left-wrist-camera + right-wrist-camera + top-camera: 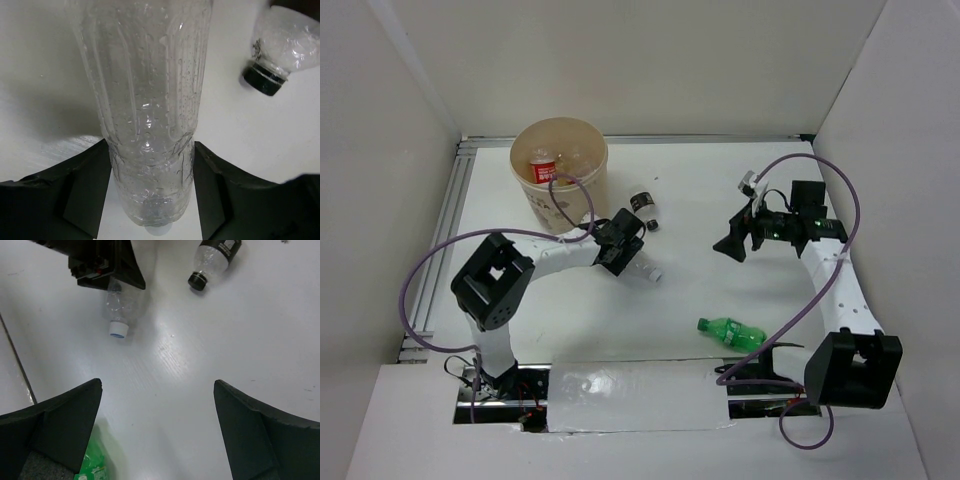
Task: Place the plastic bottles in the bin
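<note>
I will next raise my left gripper, then move outward over the bin's opening [560,152] and release the clear bottle, as the bin's rim is higher than the bottle.
My left gripper [623,248] is shut on a plain clear bottle [145,75] lying on the white table; its fingers press both sides of the bottle's upper body. The bottle's white cap [655,273] points to the near right and also shows in the right wrist view [118,329]. A dark-labelled bottle [645,208] with a black cap lies just beyond it, and also shows in the left wrist view [280,45]. A green bottle [732,333] lies at the near centre-right. The beige bin [582,185] stands at the back left with a red-labelled bottle [542,166] inside. My right gripper [730,244] is open and empty above the table.
Grey rails [445,230] edge the table on the left and at the back. White walls close in on both sides. Purple cables [425,270] loop beside each arm. A foil-covered strip [630,390] lies along the near edge.
</note>
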